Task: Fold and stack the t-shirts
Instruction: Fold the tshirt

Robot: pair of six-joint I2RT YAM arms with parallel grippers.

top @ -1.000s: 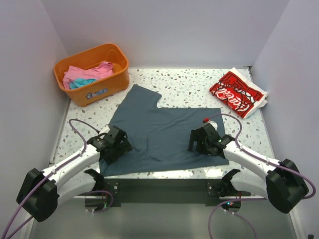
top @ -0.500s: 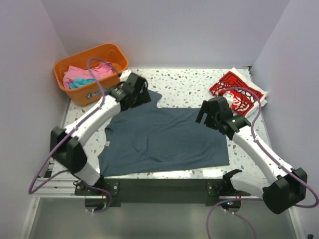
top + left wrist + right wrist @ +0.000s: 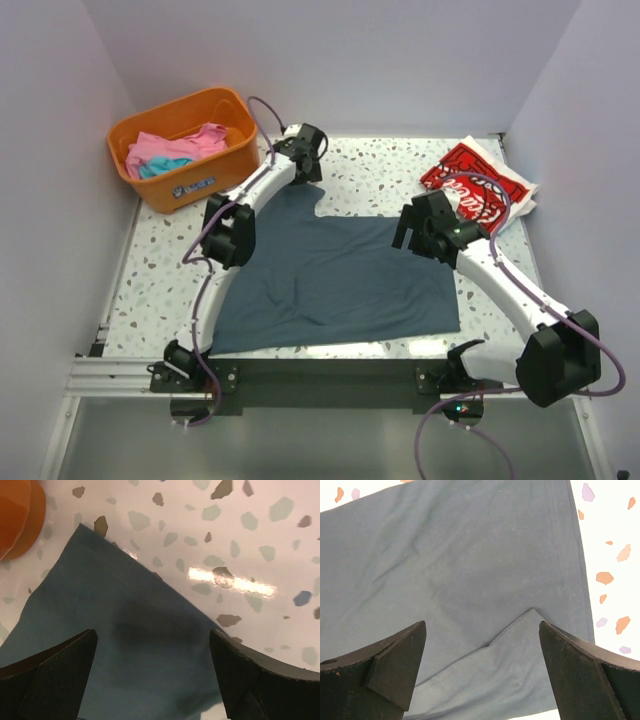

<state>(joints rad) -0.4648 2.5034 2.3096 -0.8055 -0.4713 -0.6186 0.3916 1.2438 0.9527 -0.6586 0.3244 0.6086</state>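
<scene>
Next, my left gripper moves toward the orange basket and down onto the sleeve's corner nearest that basket (image 3: 85,537), since this corner lies beyond the gripper's open fingers.
The dark slate-blue t-shirt (image 3: 330,275) lies spread flat in the middle of the table, one sleeve pointing to the far left. My left gripper (image 3: 306,165) hovers open over that sleeve; in the left wrist view the sleeve cloth (image 3: 125,650) lies between the spread fingers of the gripper (image 3: 152,632). My right gripper (image 3: 408,232) is open over the shirt's far right corner. The right wrist view shows the cloth (image 3: 460,555) with a folded-over flap (image 3: 520,675) under the gripper (image 3: 482,625). A folded red t-shirt with white lettering (image 3: 475,190) lies at the far right.
An orange plastic basket (image 3: 215,180) stands at the far left with pink (image 3: 160,148) and turquoise (image 3: 160,168) shirts in it; its rounded corner (image 3: 17,515) shows in the left wrist view. Grey walls close in the left, back and right.
Both arms left the shirt's near edge. The left gripper swung up to the far left sleeve; the right moved up to the far right corner. The shirt's left side shifted slightly.
</scene>
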